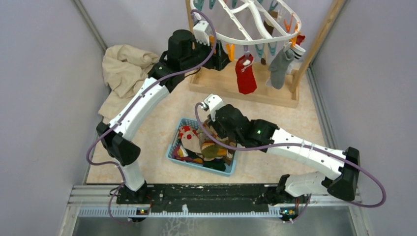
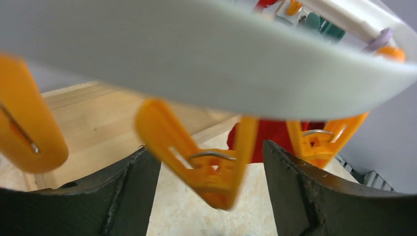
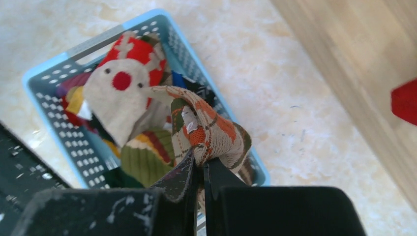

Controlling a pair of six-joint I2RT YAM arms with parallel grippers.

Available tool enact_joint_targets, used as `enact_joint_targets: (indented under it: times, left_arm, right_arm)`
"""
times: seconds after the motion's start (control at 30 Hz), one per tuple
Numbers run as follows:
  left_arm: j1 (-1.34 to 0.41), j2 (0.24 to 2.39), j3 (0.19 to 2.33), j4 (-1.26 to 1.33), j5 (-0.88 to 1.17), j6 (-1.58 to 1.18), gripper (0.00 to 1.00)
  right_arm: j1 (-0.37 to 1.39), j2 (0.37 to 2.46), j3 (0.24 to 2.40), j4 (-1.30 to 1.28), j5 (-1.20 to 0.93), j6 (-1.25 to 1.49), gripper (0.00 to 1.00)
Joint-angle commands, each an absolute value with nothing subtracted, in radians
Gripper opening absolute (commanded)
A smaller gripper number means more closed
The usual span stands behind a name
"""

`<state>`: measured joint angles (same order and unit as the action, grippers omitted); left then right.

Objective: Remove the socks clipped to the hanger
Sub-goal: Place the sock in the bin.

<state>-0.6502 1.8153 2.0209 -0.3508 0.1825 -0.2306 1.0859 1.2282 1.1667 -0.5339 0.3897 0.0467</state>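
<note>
The robot's right gripper will next lower inside toward the sock with a face (image 3: pixel 125 96) and release the patterned sock, which still hangs above the basket (image 3: pixel 44 73) by the basket's rim.
The white hanger (image 1: pixel 255 39) hangs at the top with orange and teal clips. A red sock (image 1: pixel 245 73), a grey sock (image 1: pixel 280 69) and a striped sock (image 1: pixel 296 51) are clipped to it. My left gripper (image 1: pixel 222 53) is open under the ring's near edge. In the left wrist view its jaws (image 2: pixel 211 196) stand on either side of an empty orange clip (image 2: pixel 211 169), and the red sock (image 2: pixel 268 137) shows behind. My right gripper (image 3: pixel 200 167) is shut on a beige, orange and green patterned sock (image 3: pixel 211 130) just above the blue basket (image 3: pixel 44 73).
The blue basket (image 1: pixel 173 143) holds several socks, one red and white with a face (image 3: pixel 118 93). A large beige cloth (image 1: pixel 123 69) lies at the left wall. The wooden rack frame (image 1: pixel 246 88) stands behind the basket, with an upright at the right (image 1: pixel 319 39).
</note>
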Motion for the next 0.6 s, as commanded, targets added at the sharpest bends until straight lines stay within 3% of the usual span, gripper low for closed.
enact_joint_targets:
  times: [0.0, 0.27, 0.57]
  left_arm:
    - [-0.655, 1.725, 1.963, -0.321, 0.167, -0.225, 0.82]
    - [-0.655, 1.547, 1.748, -0.303, 0.115, -0.229, 0.86]
    - [-0.654, 1.342, 1.537, -0.327, 0.028, -0.232, 0.89]
  right_arm:
    - [1.096, 1.168, 1.171, -0.531, 0.234, 0.109, 0.0]
    - [1.097, 1.207, 1.15, -0.449, 0.108, 0.141, 0.0]
    - [1.098, 1.375, 1.157, -0.319, 0.11, 0.184, 0.0]
